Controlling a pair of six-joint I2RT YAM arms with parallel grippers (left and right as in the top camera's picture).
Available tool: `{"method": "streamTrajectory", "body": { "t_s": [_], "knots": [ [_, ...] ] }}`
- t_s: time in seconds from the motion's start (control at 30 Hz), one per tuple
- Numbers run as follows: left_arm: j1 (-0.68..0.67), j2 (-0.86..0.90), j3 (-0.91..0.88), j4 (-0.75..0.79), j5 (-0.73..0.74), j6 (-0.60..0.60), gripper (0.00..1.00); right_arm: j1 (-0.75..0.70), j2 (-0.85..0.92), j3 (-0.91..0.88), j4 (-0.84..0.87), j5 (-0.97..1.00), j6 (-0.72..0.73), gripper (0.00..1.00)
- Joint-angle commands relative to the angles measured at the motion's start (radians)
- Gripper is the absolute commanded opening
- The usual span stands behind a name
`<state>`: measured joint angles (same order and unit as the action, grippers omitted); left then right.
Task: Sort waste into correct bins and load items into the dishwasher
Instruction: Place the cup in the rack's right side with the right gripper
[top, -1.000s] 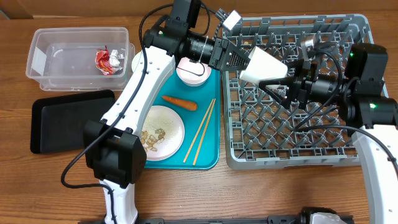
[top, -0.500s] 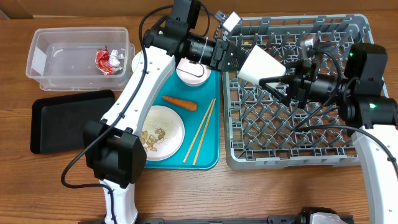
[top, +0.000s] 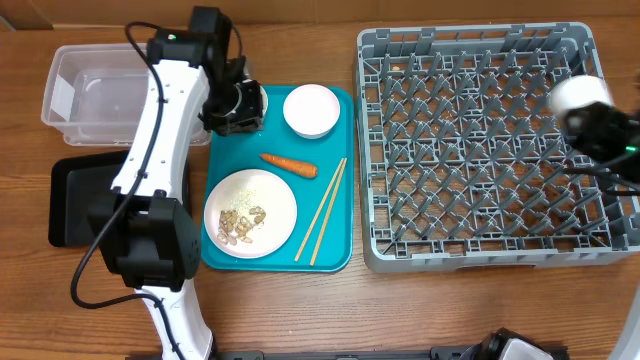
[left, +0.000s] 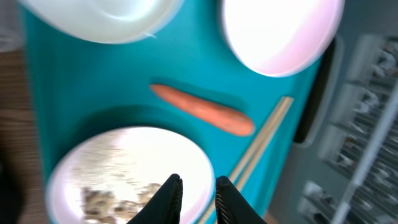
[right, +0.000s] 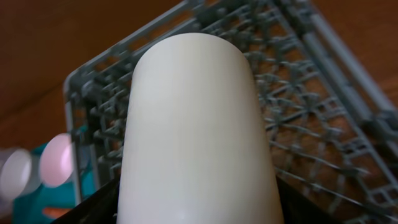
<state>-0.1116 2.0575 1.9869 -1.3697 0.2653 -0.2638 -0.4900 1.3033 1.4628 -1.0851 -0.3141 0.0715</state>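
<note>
Next, my right gripper moves the cup (top: 580, 95) back and down to release it at the rack's empty near corner (top: 592, 206), away from the tray.
My right gripper (top: 597, 125) is shut on the small white cup (top: 580, 95), which it holds above the right edge of the grey dish rack (top: 470, 150). The cup (right: 199, 124) fills the right wrist view. My left gripper (top: 240, 105) is empty, its jaws (left: 196, 193) nearly closed, over the teal tray's top-left corner. A white bowl (top: 262, 98) lies partly under it. A second bowl (top: 310, 108), the carrot (top: 289, 164), the chopsticks (top: 322, 210) and the plate (top: 268, 188) with scraps (top: 245, 222) lie on the tray. The foil wrapper is hidden behind my left arm.
The teal tray (top: 340, 255) lies left of the rack. The clear tub (top: 90, 90) stands at the back left, with the black tray (top: 80, 200) in front of it. My left arm crosses over the tub's right end.
My left gripper let go of the cup and swung back left from the rack to the tray's top-left. My right gripper took the cup and carried it to the rack's right edge.
</note>
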Motion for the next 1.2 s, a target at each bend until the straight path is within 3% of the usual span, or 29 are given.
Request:
{"method": "streamTrajectory", "body": {
  "t_s": [0.0, 0.27, 0.73, 0.77, 0.8, 0.83, 0.87, 1.07, 1.13, 1.17],
  "knots": [
    [-0.003, -0.082, 0.01, -0.005, -0.122, -0.014, 0.21, -0.104, 0.041, 0.02, -0.049, 0.091, 0.057, 0.22],
    [-0.007, -0.126, 0.01, -0.016, -0.127, -0.021, 0.21, -0.16, 0.307, 0.02, -0.179, 0.176, 0.061, 0.15],
    [-0.008, -0.126, 0.01, -0.022, -0.127, -0.025, 0.2, -0.16, 0.358, 0.019, -0.222, 0.32, 0.14, 0.17],
    [-0.008, -0.126, 0.01, -0.022, -0.127, -0.025, 0.2, -0.16, 0.358, 0.019, -0.222, 0.315, 0.139, 0.27],
    [-0.008, -0.126, 0.01, -0.022, -0.127, -0.025, 0.2, -0.16, 0.358, 0.019, -0.222, 0.296, 0.139, 0.55],
    [-0.008, -0.126, 0.01, -0.022, -0.127, -0.025, 0.2, -0.16, 0.358, 0.019, -0.221, 0.282, 0.139, 0.73],
    [-0.008, -0.126, 0.01, -0.022, -0.127, -0.025, 0.2, -0.16, 0.358, 0.018, -0.219, 0.268, 0.139, 0.99],
    [-0.008, -0.126, 0.01, -0.022, -0.127, -0.025, 0.2, -0.16, 0.358, 0.018, -0.216, 0.267, 0.139, 1.0],
    [-0.008, -0.126, 0.01, -0.022, -0.127, -0.025, 0.2, -0.16, 0.358, 0.018, -0.199, 0.229, 0.139, 1.0],
    [-0.008, -0.126, 0.01, -0.023, -0.127, -0.025, 0.2, -0.16, 0.358, 0.018, -0.184, 0.121, 0.138, 1.0]
  ]
}}
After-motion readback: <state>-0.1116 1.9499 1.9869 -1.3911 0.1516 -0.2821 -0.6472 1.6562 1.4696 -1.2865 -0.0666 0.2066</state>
